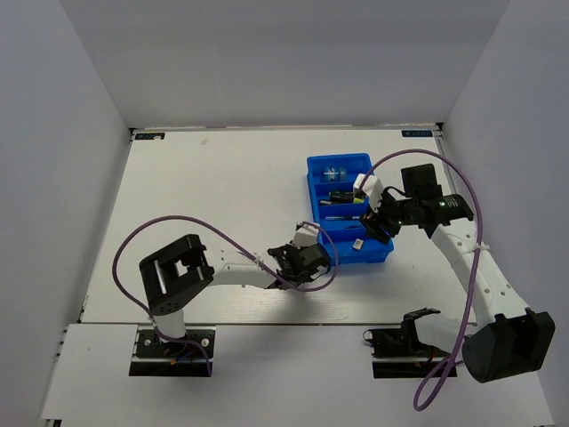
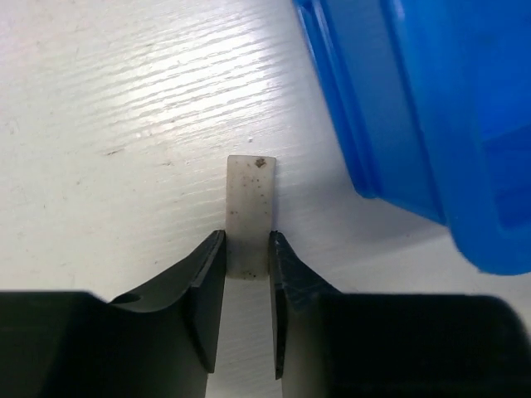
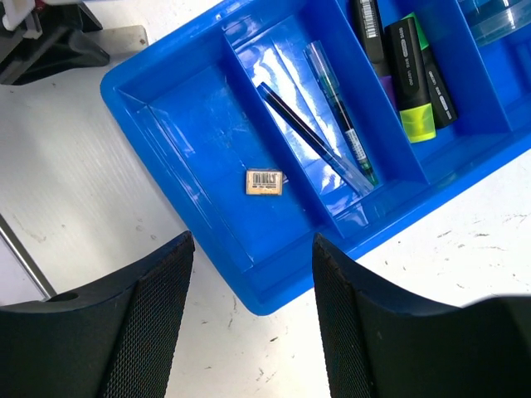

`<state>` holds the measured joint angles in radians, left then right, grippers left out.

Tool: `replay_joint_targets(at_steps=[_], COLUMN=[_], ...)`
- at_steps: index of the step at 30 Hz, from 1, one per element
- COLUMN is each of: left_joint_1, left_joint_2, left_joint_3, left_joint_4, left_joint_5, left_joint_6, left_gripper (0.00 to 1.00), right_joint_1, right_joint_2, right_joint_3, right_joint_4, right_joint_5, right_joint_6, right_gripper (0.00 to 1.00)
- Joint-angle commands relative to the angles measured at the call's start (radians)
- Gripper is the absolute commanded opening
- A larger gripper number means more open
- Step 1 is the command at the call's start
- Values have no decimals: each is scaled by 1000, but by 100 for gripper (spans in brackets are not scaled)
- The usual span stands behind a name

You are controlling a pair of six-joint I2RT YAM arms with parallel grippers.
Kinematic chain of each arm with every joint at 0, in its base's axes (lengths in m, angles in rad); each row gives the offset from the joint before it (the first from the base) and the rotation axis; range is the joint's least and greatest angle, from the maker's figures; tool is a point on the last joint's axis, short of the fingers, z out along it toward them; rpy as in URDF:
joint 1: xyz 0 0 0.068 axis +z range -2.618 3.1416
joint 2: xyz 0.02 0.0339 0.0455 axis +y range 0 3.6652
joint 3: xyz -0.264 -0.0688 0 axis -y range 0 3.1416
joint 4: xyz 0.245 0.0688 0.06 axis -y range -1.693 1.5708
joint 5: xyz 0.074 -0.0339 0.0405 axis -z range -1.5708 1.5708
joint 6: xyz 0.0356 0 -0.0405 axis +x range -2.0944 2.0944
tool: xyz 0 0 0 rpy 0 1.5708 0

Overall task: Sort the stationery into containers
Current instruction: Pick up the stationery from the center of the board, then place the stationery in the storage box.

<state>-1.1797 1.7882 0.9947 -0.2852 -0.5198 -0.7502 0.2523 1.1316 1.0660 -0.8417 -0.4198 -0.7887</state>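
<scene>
The eraser (image 2: 250, 211) will go up and across the tray's rim next in my left gripper. It will be released over the tan piece's section of the tray, since the tray's bottom is still empty next to that piece.
In the left wrist view a small grey eraser (image 2: 250, 211) lies on the white table just left of the blue tray (image 2: 415, 99). My left gripper (image 2: 247, 249) is shut on its near end, with both fingers against its sides. My right gripper (image 3: 251, 242) hangs open and holds nothing, above the tray's (image 3: 166, 116) near corner. One compartment holds a tiny tan piece (image 3: 265, 182), the one beside it two thin pens (image 3: 311, 137), and another a black highlighter with a yellow-green end (image 3: 412, 83). From above, the left gripper (image 1: 313, 253) sits at the tray's (image 1: 311, 182) near-left corner and the right gripper (image 1: 372, 222) at its right side.
A bluish pack (image 1: 335, 173) lies in the tray's far compartment. Grey walls enclose the white table on three sides. The left arm's purple cable (image 1: 160, 227) loops over the near-left part of the table. The arm bases stand at the near edge.
</scene>
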Motion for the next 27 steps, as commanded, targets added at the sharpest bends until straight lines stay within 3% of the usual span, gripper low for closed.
replay_joint_targets(at_steps=[1, 6, 9, 12, 13, 15, 16, 17, 18, 19, 23, 24, 27], left_joint_1=[0, 11, 23, 23, 23, 11, 11, -1, 0, -1, 0, 0, 3], left_joint_2=[5, -38, -84, -181, -200, -289, -308, -343, -360, -384, -363, -348, -227], left_joint_3=[-85, -110, -103, -94, -79, -54, -33, -19, -16, -8, 56, 106, 281], left_joint_4=[-209, -215, -232, -241, -250, -246, -238, -224, -183, -137, -19, -20, -115], left_joint_5=[-36, -49, -60, -62, -49, -42, -28, -16, 16, 65, 248, 303, 394], left_joint_6=[-52, -12, 8, 55, 66, 124, 141, 206, 233, 283, 484, 596, 707], left_gripper=[32, 7, 0, 0, 0, 0, 0, 0, 0, 0, 0, 0, 0], right_joint_1=[-11, -16, -18, -22, -24, -24, -28, -27, -30, -30, -34, -36, -35], right_joint_2=[-23, -33, -41, -59, -70, -93, -111, -112, -116, -119, -131, -135, -142], right_joint_3=[43, 40, 41, 32, 20, -14, -24, -40, -47, -52, -96, -107, -121], right_joint_4=[0, -5, -8, -2, 42, 76, 117, 127, 134, 141, 170, 170, 174], right_joint_5=[-36, -45, -39, -18, 18, 71, 97, 114, 121, 133, 127, 127, 124], right_joint_6=[16, 23, 26, 42, 75, 118, 156, 167, 178, 219, 259, 264, 281], right_gripper=[62, 62, 62, 66, 90, 91, 73, 49, 18, 0, 0, 0, 0])
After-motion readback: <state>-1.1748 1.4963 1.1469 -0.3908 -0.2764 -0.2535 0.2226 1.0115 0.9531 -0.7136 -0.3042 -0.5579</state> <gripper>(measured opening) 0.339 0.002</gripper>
